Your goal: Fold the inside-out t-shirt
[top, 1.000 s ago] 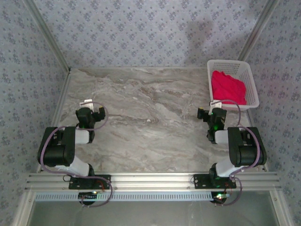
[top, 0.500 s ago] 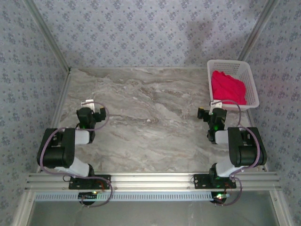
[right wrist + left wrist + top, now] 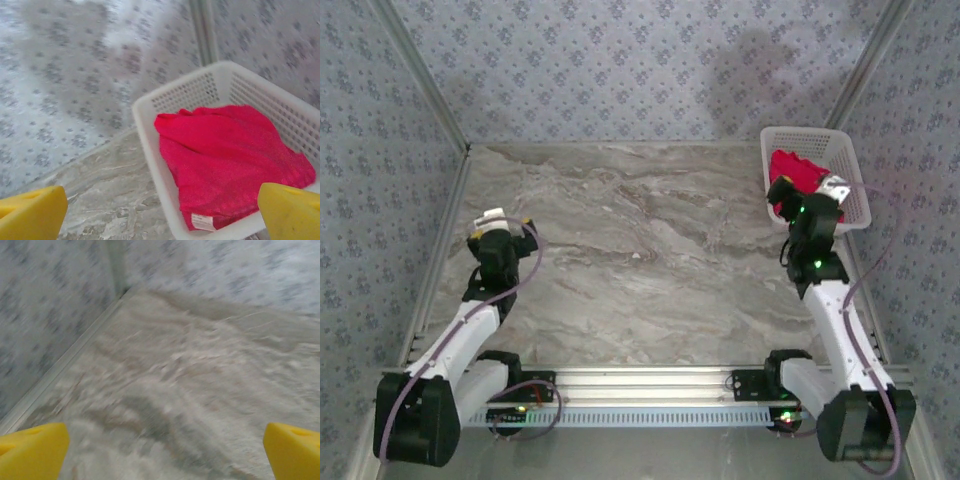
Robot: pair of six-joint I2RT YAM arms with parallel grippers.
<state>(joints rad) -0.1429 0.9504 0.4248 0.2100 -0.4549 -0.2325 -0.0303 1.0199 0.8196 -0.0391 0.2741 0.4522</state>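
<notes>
The shirt lies below the basket's rim, so next my right gripper needs to move outward and down onto the shirt's left edge [image 3: 779,208] [image 3: 184,194] beside the basket's side, tipping its fingers downward.
The inside-out t-shirt [image 3: 788,168] is a bright red bundle lying crumpled in the white plastic basket [image 3: 806,131] at the table's far right. In the right wrist view the t-shirt [image 3: 230,155] spreads over the basket floor, with a small white tag [image 3: 202,221] at its near edge. My right gripper [image 3: 805,200] hovers over the basket's near end, above the shirt and apart from it. Its yellow fingers [image 3: 33,212] stand wide open with nothing between them. My left gripper [image 3: 492,222] is open over the bare table at the left, yellow fingers [image 3: 31,450] spread.
The marble tabletop [image 3: 640,230] lies bare between the arms. Patterned walls close the back and both sides, and a metal rail [image 3: 65,365] runs along the left edge. The basket's rim [image 3: 150,145] stands above the table beside the right wall.
Both arms have stretched out from their folded pose. The right gripper moved forward and right to over the basket's near end. The left gripper shifted slightly left. Both stayed open.
</notes>
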